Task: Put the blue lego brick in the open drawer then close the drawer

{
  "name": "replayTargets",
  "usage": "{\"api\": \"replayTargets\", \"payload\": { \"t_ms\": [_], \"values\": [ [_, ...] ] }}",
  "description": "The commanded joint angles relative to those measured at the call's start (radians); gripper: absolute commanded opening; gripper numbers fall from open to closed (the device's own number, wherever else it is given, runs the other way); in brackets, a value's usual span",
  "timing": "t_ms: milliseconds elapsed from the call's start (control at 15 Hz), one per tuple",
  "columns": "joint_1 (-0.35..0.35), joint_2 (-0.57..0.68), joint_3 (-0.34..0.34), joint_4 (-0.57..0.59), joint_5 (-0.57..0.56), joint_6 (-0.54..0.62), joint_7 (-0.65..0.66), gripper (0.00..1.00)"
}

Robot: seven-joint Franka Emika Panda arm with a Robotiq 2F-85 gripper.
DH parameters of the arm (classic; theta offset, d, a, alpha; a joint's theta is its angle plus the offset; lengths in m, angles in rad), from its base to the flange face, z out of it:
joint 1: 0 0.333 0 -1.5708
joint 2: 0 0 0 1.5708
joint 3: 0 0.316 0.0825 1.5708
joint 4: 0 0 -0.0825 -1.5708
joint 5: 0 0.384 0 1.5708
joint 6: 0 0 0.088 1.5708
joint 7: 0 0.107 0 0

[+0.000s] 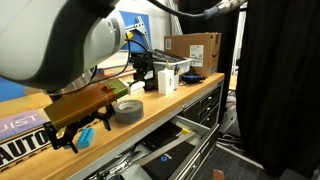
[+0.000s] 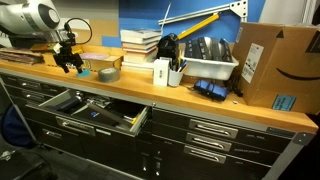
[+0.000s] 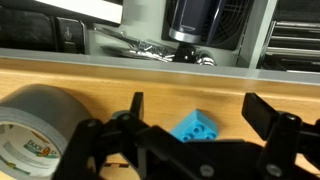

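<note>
The blue lego brick (image 1: 86, 137) (image 3: 197, 127) still lies below the gripper's open fingers. The gripper next eases away from the drawer and down around the brick, then closes.
The blue lego brick (image 3: 197, 127) lies on the wooden worktop, between my gripper's two black fingers in the wrist view. It also shows in an exterior view (image 1: 86, 137), just under the fingers. My gripper (image 3: 203, 112) is open and low over the brick, not closed on it; it shows in both exterior views (image 1: 75, 132) (image 2: 68, 60). The drawer (image 2: 100, 112) stands pulled out below the worktop's front edge, with small items inside. It also shows in an exterior view (image 1: 175, 150) and past the worktop edge in the wrist view (image 3: 130, 45).
A grey tape roll (image 3: 35, 130) (image 1: 128, 110) (image 2: 108, 73) lies right beside the gripper. The wooden tray lettered "AUTOLAB" (image 1: 20, 140) is on its other side. Further along the worktop stand books (image 2: 140, 45), a white cup (image 2: 175, 77), a white bin (image 2: 205, 60) and a cardboard box (image 2: 270, 65).
</note>
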State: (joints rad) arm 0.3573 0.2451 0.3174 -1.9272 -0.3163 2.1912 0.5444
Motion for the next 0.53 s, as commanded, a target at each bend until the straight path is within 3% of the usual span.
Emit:
{"api": "replayTargets", "payload": {
  "t_ms": [0,400,467],
  "values": [
    [0.057,0.096,-0.056,0.138,-0.032,-0.035,0.049,1.00],
    [0.088,0.182,-0.109,0.256,-0.011,-0.059,0.027,1.00],
    [0.090,0.189,-0.116,0.267,-0.007,-0.061,0.025,0.75]
  ]
}}
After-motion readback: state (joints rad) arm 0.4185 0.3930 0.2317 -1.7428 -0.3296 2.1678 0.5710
